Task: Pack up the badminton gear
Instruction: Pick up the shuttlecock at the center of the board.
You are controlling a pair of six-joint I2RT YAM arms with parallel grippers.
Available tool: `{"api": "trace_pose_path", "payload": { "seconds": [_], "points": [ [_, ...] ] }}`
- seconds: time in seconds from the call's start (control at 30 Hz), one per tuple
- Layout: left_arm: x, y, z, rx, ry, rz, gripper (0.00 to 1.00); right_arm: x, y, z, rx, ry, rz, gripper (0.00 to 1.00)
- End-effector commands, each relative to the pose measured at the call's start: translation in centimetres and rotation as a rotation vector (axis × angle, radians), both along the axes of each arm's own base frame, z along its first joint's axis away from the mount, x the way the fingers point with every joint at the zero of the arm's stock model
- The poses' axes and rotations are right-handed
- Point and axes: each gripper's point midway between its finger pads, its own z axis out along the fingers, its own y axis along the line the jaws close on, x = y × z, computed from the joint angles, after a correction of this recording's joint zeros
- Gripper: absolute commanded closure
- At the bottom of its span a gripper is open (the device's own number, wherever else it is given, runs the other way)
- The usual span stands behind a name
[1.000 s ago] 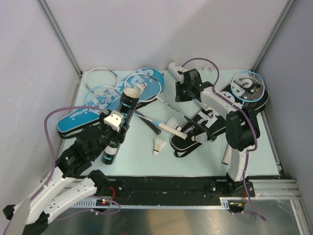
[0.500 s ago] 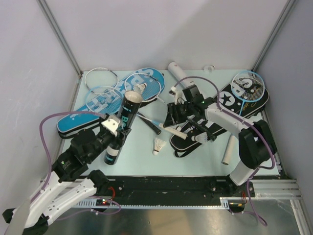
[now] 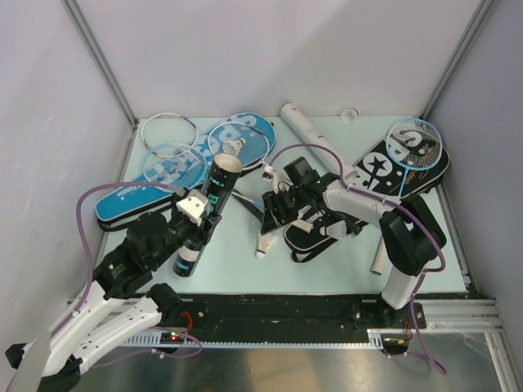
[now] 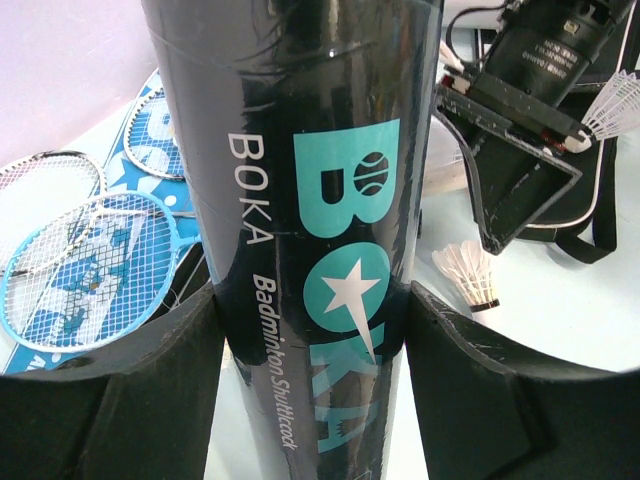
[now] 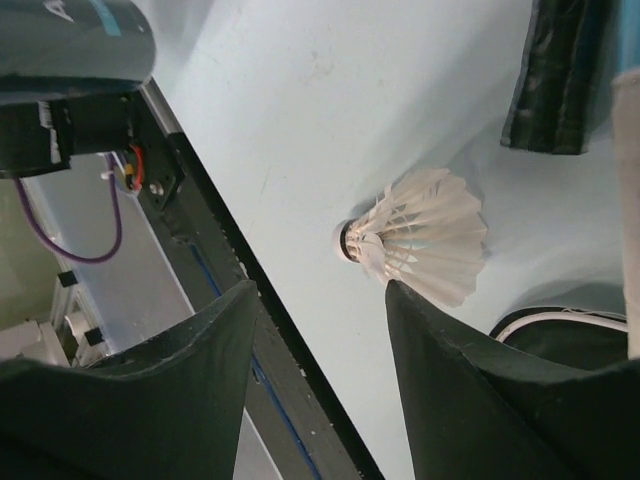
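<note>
The white feather shuttlecock (image 3: 264, 242) lies beyond one finger, outside the open fingers, so my right gripper needs to lower, shift toward its feathers and close on them.
My left gripper (image 3: 196, 222) is shut on a black "BOKA" shuttle tube (image 3: 211, 200), held tilted with its open end up; in the left wrist view the tube (image 4: 310, 200) fills the space between both fingers. My right gripper (image 3: 274, 216) is open and empty, just above a white feather shuttlecock (image 3: 264, 242) lying on the table. In the right wrist view that shuttlecock (image 5: 420, 235) lies just beyond the right fingertip, outside the jaws of the gripper (image 5: 318, 290). A second shuttlecock (image 3: 333, 232) lies on a black cover (image 3: 315, 237).
A blue cover (image 3: 131, 198) with light-blue rackets (image 3: 176, 159) lies at back left, next to a white racket head (image 3: 169, 127). A white tube (image 3: 301, 126) lies at the back. Another black cover with a racket (image 3: 415, 143) is at back right. The table's front rail (image 5: 230, 290) is near.
My right arm has swung from the back of the table forward and left, down over the loose shuttlecock. My left gripper still holds the black tube, shifted slightly.
</note>
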Motion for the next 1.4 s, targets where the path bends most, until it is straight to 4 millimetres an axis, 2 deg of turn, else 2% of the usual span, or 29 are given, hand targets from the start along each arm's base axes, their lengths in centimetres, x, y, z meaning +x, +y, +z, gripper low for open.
{"api": "trace_pose_path", "payload": {
  "seconds": [0.0,0.13,0.27,0.33,0.47,0.53,0.67,0.73,0.87,1.0,1.13,1.27,1.37],
  "points": [
    [0.4,-0.1,1.8,-0.037,-0.064,0.008,0.7,0.1,-0.1,-2.0,-0.048,-0.035,0.004,0.4],
    [0.5,-0.1,1.9,-0.041,-0.062,0.011,0.7,-0.1,0.1,-3.5,-0.06,0.001,0.012,0.41],
    [0.6,-0.1,1.7,-0.034,-0.056,0.017,0.7,-0.7,0.3,-3.7,-0.045,0.03,0.024,0.48],
    [0.7,0.0,1.7,-0.035,-0.056,0.024,0.7,-0.8,0.4,-3.5,-0.036,0.031,0.026,0.59],
    [0.8,0.1,1.6,-0.034,-0.055,0.031,0.7,-0.8,0.6,-2.2,0.0,0.027,0.026,0.93],
    [0.7,0.1,1.6,-0.036,-0.055,0.031,0.7,-0.6,0.5,-1.2,0.021,0.019,0.014,0.98],
    [0.7,-0.2,1.3,-0.03,-0.047,0.02,0.7,0.5,-0.4,2.6,0.073,-0.037,-0.05,1.0],
    [0.7,-0.5,1.0,-0.026,-0.036,0.006,0.69,1.4,-1.2,5.4,0.11,-0.099,-0.099,1.0],
    [0.7,-1.2,0.6,-0.018,-0.014,-0.019,0.68,2.9,-3.4,12.1,0.212,-0.269,-0.193,1.0],
    [0.6,-2.1,-0.2,0.007,0.008,-0.066,0.69,3.3,-5.7,18.7,0.295,-0.485,-0.258,1.0],
    [0.1,-3.2,-1.5,0.058,0.016,-0.157,0.69,2.8,-7.6,24.6,0.35,-0.658,-0.293,1.0],
    [-0.6,-4.0,-2.9,0.125,-0.002,-0.259,0.71,1.2,-8.4,28.4,0.406,-0.778,-0.265,1.0],
    [-0.9,-4.4,-3.6,0.179,-0.03,-0.328,0.73,0.0,-8.8,30.3,0.433,-0.859,-0.246,1.0]
  ]
}}
